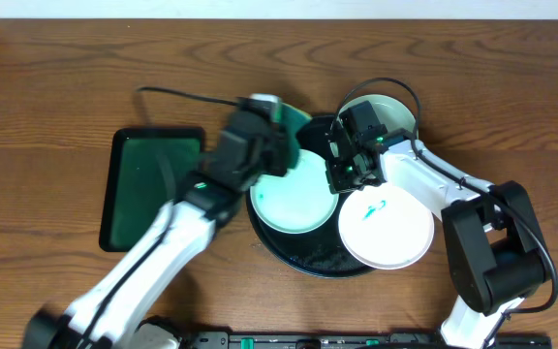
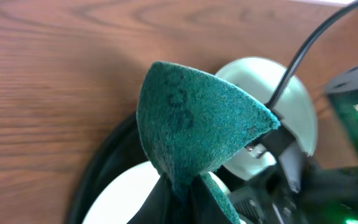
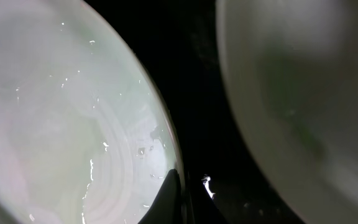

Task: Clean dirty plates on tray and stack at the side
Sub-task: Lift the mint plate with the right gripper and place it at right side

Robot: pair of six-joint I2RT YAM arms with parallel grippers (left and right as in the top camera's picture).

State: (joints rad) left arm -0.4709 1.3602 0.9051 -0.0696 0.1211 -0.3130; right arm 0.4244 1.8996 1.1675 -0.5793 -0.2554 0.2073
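My right gripper is holding the mint plate and should lift it across to the right in the overhead view. It should lower the plate onto the bare table (image 1: 452, 133) beside the pale plate and let go.
A mint-cyan plate (image 1: 294, 202) lies on the left of the black round tray (image 1: 308, 260). A white plate (image 1: 387, 231) with a teal smear lies on the tray's right side. A third pale plate (image 1: 392, 109) sits on the tray at the back right, jutting over its edge. My right gripper (image 1: 342, 176) is shut on the mint plate's right rim (image 3: 73, 124), one finger inside and one outside (image 3: 178, 198). My left gripper (image 1: 267, 141) is shut on a folded green scouring pad (image 2: 197, 121), held above the mint plate's far edge (image 2: 126, 199).
A dark green rectangular tray (image 1: 153, 186) lies left of the black tray. The right arm's cable loops over the back plate (image 2: 291, 99). Bare wooden table surrounds everything.
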